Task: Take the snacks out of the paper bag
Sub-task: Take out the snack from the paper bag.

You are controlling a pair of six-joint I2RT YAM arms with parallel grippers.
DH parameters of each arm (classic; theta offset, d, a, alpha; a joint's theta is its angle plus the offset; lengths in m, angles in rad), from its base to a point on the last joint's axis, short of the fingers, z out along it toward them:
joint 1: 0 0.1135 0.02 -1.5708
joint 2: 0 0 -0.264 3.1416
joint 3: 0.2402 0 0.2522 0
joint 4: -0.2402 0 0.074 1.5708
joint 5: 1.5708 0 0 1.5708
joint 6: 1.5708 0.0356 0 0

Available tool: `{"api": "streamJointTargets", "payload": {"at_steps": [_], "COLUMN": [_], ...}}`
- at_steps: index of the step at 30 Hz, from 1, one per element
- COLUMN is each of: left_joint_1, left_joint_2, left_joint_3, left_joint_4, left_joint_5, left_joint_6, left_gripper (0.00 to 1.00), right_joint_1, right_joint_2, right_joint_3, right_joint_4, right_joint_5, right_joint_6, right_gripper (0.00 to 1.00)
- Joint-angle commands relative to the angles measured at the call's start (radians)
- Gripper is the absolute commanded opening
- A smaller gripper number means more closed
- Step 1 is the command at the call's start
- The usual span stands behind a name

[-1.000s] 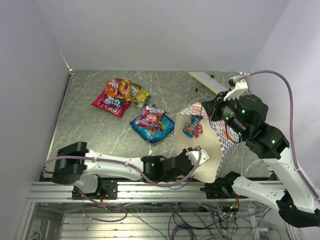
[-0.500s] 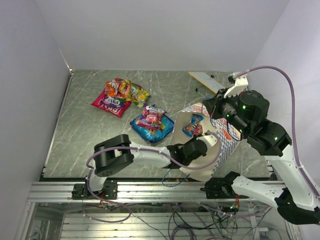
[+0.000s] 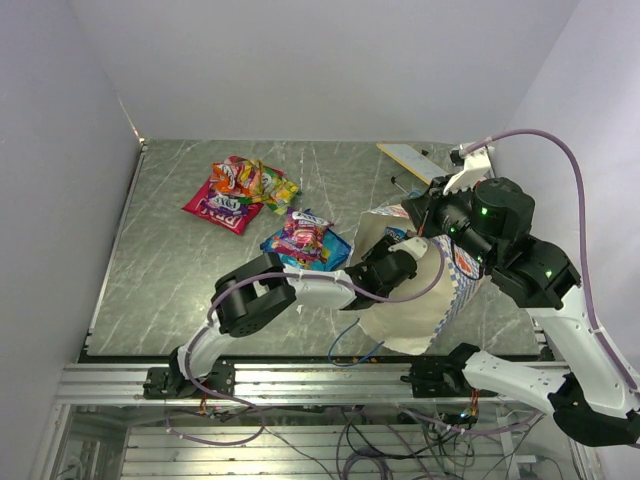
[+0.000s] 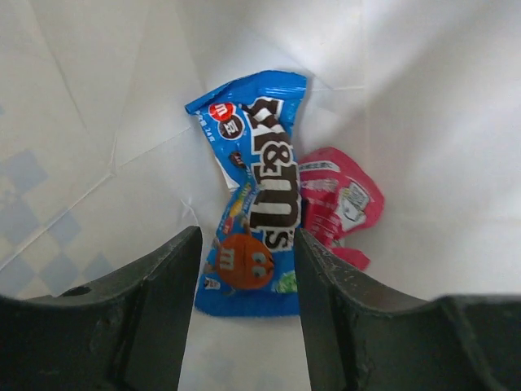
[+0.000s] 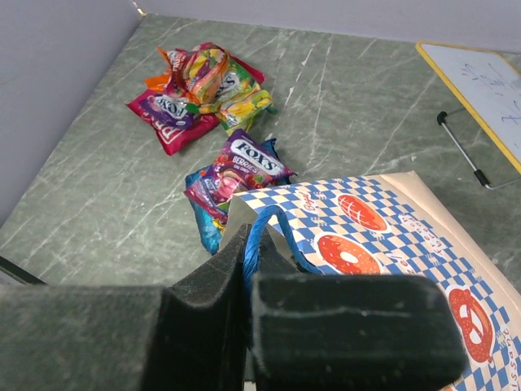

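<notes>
To close across the blue M&M's packet [image 4: 259,191], which lies uppermost and lined up with its open fingers, my left gripper will lower onto the packet's middle first.
The paper bag [image 3: 432,300] lies at the table's right with its mouth toward the left; its blue-and-white checkered side [image 5: 383,224] faces up. My right gripper [image 5: 249,254] is shut on the bag's blue string handle [image 5: 262,228] and holds the mouth up. My left gripper [image 4: 247,244] is inside the bag, open, with nothing between its fingers. Just beyond its fingertips lie two snacks on the cream inside: a blue M&M's packet [image 4: 259,191] and a red-pink packet [image 4: 340,204] partly under it. In the top view the left wrist [image 3: 388,270] fills the bag's mouth and hides the red-pink packet and most of the blue one.
Other packets lie out on the table: a red-pink one [image 3: 218,208], a yellow-green and orange one [image 3: 258,180], and a large blue one [image 3: 292,260] with a purple Fox's packet [image 3: 306,230] on it, close to the bag's mouth. A whiteboard [image 3: 413,162] lies at the back right.
My left arm has swung from the near edge forward into the bag's mouth, and its jaws have opened wider. The right gripper kept hold of the handle, lifting slightly.
</notes>
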Motion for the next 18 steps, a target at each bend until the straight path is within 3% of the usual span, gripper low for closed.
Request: {"api": "streamJointTargets", "payload": {"at_steps": [1,6,11,15,18], "left_joint_1": [0.023,0.043,0.052,0.052,0.052], "left_joint_2": [0.059,0.119,0.110,0.033,-0.048], "left_joint_3": [0.043,0.094,0.108,0.069,0.029], "left_joint_4": [0.004,-0.040,-0.062,-0.074,-0.096], "left_joint_5": [0.021,0.067,0.104,0.148,0.217], "left_joint_6": [-0.015,-0.037,-0.016,-0.035,-0.082], "left_gripper": [0.61,0.58,0.33,0.17,0.12], "right_joint_1": [0.000,0.001,0.000,0.000,0.000], "right_joint_2": [-0.004,0.000,0.000,-0.001,-0.003], "right_joint_3": [0.026,0.047,0.063,0.056,0.048], "right_joint_4": [-0.011,-0.031,-0.041,-0.021,-0.004], "right_joint_5": [-0.018,-0.014,-0.004,0.002,0.006], "right_joint_6": [-0.002,0.001,-0.001,-0.001,-0.002], "right_gripper": [0.00,0.00,0.00,0.00,0.00]}}
